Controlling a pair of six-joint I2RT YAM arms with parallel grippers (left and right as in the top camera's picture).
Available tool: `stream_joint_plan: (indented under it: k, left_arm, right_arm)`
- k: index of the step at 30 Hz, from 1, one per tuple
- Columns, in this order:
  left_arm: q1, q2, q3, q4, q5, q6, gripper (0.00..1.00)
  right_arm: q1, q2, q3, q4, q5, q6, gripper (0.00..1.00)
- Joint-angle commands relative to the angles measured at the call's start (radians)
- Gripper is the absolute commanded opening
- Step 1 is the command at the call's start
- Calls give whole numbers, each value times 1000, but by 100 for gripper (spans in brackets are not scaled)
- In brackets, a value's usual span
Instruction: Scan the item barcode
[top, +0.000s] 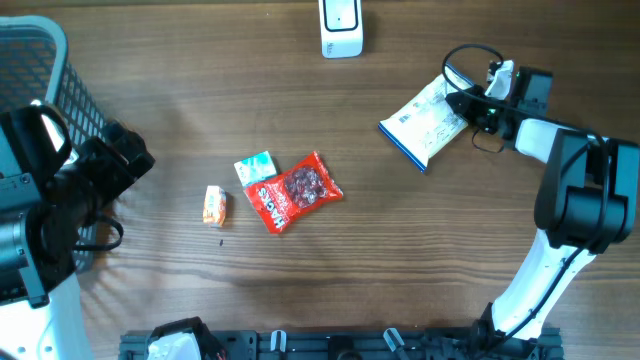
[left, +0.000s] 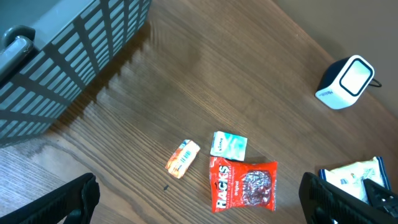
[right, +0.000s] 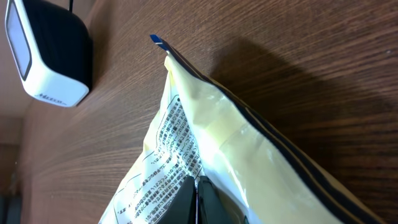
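Next I will move my closed right gripper back over the packet to smooth it, and open the empty fingers a little higher, near the blue edge's near corner (top: 437, 163), since the packet's fold hides some print.
My right gripper (top: 468, 108) is shut and empty over a white packet with a blue edge (top: 428, 122), touching its printed face. In the right wrist view the fingers (right: 196, 183) are pressed together on the packet (right: 205, 143), whose far corner reaches toward the white barcode scanner (right: 46, 56). The scanner (top: 341, 28) stands at the table's back edge, to the left of the packet. No barcode shows on the packet. My left gripper (left: 199, 198) hangs open and empty over the table's left side.
A red Hacks bag (top: 296, 190), a small teal packet (top: 254, 167) and a small orange packet (top: 214, 205) lie mid-table. A grey slatted basket (top: 60, 90) stands at the left edge, close to my left arm. The scanner (left: 346, 83) also shows in the left wrist view.
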Motion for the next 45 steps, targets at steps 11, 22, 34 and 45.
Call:
stream_joint_plan:
  k: [11,22,34,45]
  left_arm:
    - [-2,-1,4,2,9,1,100]
    - [-2,-1,4,3,9,1,100]
    - [-2,-1,4,2,9,1,100]
    - [-2,-1,4,3,9,1,100]
  right_arm:
    - [88,-130,-10,108,66,32,4]
    - [134,-82,-10,-3,-80,81,4]
    - [166,-257,-189,-381,-4,8,4]
    - [150,-451,-280,-304,-114,-9,5]
